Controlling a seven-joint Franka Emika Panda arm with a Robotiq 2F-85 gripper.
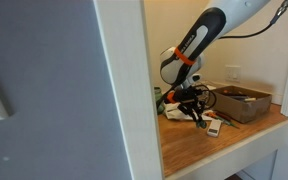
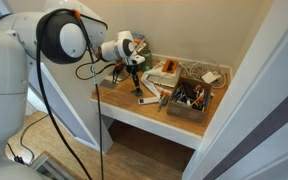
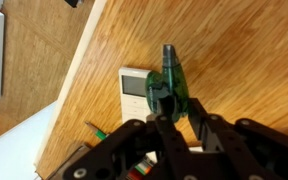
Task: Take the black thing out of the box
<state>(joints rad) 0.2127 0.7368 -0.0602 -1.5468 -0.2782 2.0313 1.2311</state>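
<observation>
The gripper edges away from the remote next, lowers and releases, since bare wood clear of it lies below, to the gripper's right in the wrist view.
My gripper (image 3: pixel 162 108) is shut on the green thing (image 3: pixel 169 80), a small roundish lump that looks dark green with a black tip in the wrist view. It hangs low over the wooden tabletop, just left of the white remote (image 3: pixel 134 82). In both exterior views the gripper (image 1: pixel 195 110) (image 2: pixel 137 90) is outside the brown box (image 1: pixel 250 106) (image 2: pixel 186 113), on the table beside it. The box holds more dark clutter.
Crumpled printed papers (image 2: pixel 164 72) lie behind the gripper, against the wall. A green can (image 1: pixel 156 98) stands at the inner edge of the alcove. The table's front edge (image 3: pixel 79 75) runs close to the remote. Walls close in on both sides.
</observation>
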